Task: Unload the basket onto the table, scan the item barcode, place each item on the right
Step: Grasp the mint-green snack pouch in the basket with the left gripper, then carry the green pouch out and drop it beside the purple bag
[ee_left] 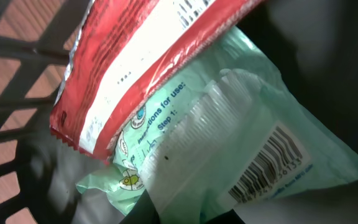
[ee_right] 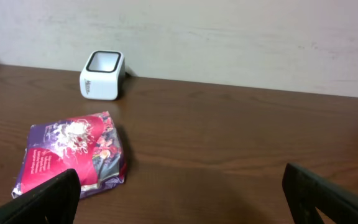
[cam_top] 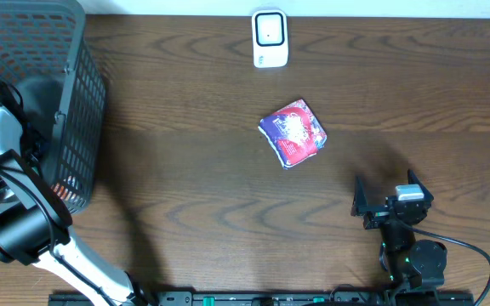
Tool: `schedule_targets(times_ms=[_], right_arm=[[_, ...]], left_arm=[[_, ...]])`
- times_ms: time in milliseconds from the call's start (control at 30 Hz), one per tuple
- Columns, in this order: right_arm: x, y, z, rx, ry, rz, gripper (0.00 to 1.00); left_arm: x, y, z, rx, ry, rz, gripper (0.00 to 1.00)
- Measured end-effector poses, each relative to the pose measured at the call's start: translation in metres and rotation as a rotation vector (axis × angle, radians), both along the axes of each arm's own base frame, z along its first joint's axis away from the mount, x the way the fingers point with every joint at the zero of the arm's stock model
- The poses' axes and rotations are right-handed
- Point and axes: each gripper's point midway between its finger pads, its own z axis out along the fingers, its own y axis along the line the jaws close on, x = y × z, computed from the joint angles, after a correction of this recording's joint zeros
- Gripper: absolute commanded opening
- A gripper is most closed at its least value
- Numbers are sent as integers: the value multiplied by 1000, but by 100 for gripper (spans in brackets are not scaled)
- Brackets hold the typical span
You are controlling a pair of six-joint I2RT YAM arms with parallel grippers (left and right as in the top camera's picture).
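Observation:
My left gripper holds the green packet point(ee_left: 229, 130) and will next rise over the basket's side. It will bring the packet down beside the purple and pink packet to release it, since the tabletop is bare there.
In the left wrist view a pale green packet point(ee_left: 229, 130) with a barcode point(ee_left: 272, 165) lies in the basket under a red and white packet point(ee_left: 135, 62). My left gripper point(ee_left: 185, 214) is shut on the green packet's lower edge, and its dark fingertips point(ee_left: 143, 214) show at the bottom. From overhead, the left arm point(cam_top: 7, 170) reaches into the basket point(cam_top: 58, 102) and its gripper is hidden there. The white scanner point(cam_top: 270, 38) point(ee_right: 102, 74) stands at the table's far edge. My right gripper point(cam_top: 390, 200) point(ee_right: 179, 180) is open and holds nothing.
A purple and pink packet point(cam_top: 293, 132) point(ee_right: 73, 152) lies on the wooden table between the scanner and the right gripper. The dark mesh basket fills the far left corner. Basket wall slats point(ee_left: 17, 74) close in on the left gripper.

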Motion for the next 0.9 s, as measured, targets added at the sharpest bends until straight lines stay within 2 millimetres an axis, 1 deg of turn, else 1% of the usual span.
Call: schedule_targets(times_ms=[167, 267, 333, 400, 433, 467, 533, 600, 667, 700, 767, 800, 833, 900], right_arm=[[0, 0, 0, 0, 0, 0, 99], [0, 0, 0, 0, 0, 0, 99], [0, 0, 0, 0, 0, 0, 99], [0, 0, 0, 0, 0, 0, 99], [0, 0, 0, 0, 0, 0, 99], [0, 0, 0, 0, 0, 0, 99], [0, 0, 0, 0, 0, 0, 99], [0, 0, 0, 0, 0, 0, 99], [0, 0, 0, 0, 0, 0, 99], [0, 0, 0, 0, 0, 0, 99], [0, 0, 0, 0, 0, 0, 99], [0, 0, 0, 0, 0, 0, 99], [0, 0, 0, 0, 0, 0, 99], [0, 0, 0, 0, 0, 0, 99]], left_arm=[[-17, -13, 2, -51, 70, -1, 7], [-20, -22, 8, -79, 70, -10, 7], [-14, -27, 21, -76, 31, -24, 7], [-4, -32, 42, -59, -38, -46, 7], [7, -37, 69, -31, -126, -69, 7], [17, -40, 89, -10, -200, -87, 7], [36, -50, 140, 43, -382, -136, 7], [49, -67, 198, 82, -575, -202, 7], [58, -90, 256, 102, -762, -286, 7], [59, -101, 277, 106, -832, -324, 7], [61, -128, 316, 86, -972, -395, 7], [60, -141, 328, 65, -1020, -421, 7], [60, -154, 338, 36, -1060, -441, 8], [61, -181, 348, -48, -1118, -470, 7]])
